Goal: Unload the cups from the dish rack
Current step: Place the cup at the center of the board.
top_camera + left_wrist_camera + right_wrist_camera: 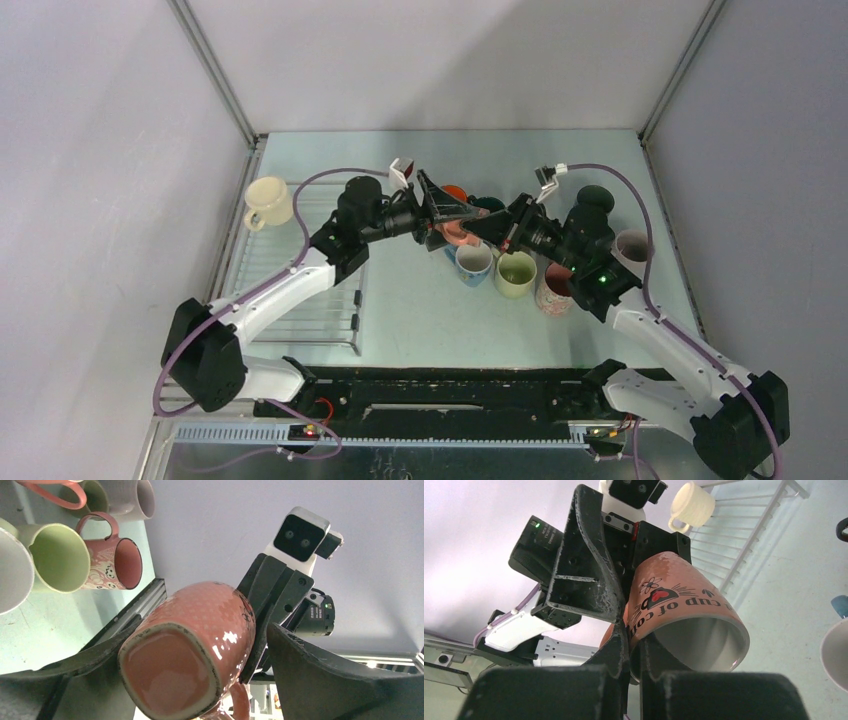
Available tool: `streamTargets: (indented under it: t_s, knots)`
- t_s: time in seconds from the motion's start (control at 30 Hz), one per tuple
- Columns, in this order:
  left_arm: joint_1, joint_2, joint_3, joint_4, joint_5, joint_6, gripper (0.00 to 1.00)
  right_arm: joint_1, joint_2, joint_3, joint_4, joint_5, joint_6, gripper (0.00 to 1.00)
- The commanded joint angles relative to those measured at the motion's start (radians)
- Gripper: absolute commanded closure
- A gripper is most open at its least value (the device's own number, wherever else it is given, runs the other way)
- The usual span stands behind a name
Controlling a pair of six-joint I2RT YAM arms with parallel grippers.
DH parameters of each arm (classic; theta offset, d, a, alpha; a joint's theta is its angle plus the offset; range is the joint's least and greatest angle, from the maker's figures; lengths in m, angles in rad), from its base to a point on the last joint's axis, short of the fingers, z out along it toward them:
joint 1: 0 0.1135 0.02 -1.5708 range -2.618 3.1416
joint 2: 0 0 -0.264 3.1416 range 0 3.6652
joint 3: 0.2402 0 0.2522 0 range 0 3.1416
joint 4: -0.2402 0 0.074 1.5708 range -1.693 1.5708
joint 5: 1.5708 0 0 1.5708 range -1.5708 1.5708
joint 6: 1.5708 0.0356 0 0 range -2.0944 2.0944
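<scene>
The robot's right gripper will next carry the salmon-pink cup toward the right in the top view, lower it and release it there, as bare table shows past the patterned pink cup.
A salmon-pink cup [456, 233] hangs in the air between my two grippers, above the middle of the table. My right gripper [636, 655] is shut on its rim, one finger inside and one outside the cup [676, 587]. My left gripper [202, 630] stands open around the cup's base [175, 670], and its right finger [325, 680] is clear of the cup wall. A cream cup [268, 200] sits on the far corner of the wire dish rack [300, 295] at the left. In the top view the left gripper [438, 212] meets the right gripper [492, 228].
Several cups stand grouped on the table under the grippers: light blue [473, 264], pale green [515, 272], patterned pink [555, 290], mauve [630, 250], orange [456, 192], dark teal [488, 204]. Enclosure walls stand on three sides.
</scene>
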Motion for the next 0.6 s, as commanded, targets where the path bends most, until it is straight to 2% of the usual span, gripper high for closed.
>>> streamTargets:
  t_s: [0.0,0.13,0.23,0.57]
  knots:
    - [-0.004,-0.028,-0.014,0.088,-0.018,-0.04,0.11,0.016,0.015,0.039,0.01,0.016,-0.041,1.0]
    - [-0.001,-0.038,-0.017,0.083,-0.039,-0.049,0.05,0.016,0.016,0.052,-0.008,0.031,-0.057,1.0]
    - [0.02,-0.05,-0.015,0.021,-0.06,-0.02,0.01,0.018,0.018,0.079,-0.054,0.051,-0.079,1.0]
    - [0.107,-0.101,0.027,-0.198,-0.121,0.149,0.0,0.02,0.005,0.156,-0.228,0.131,-0.15,1.0]
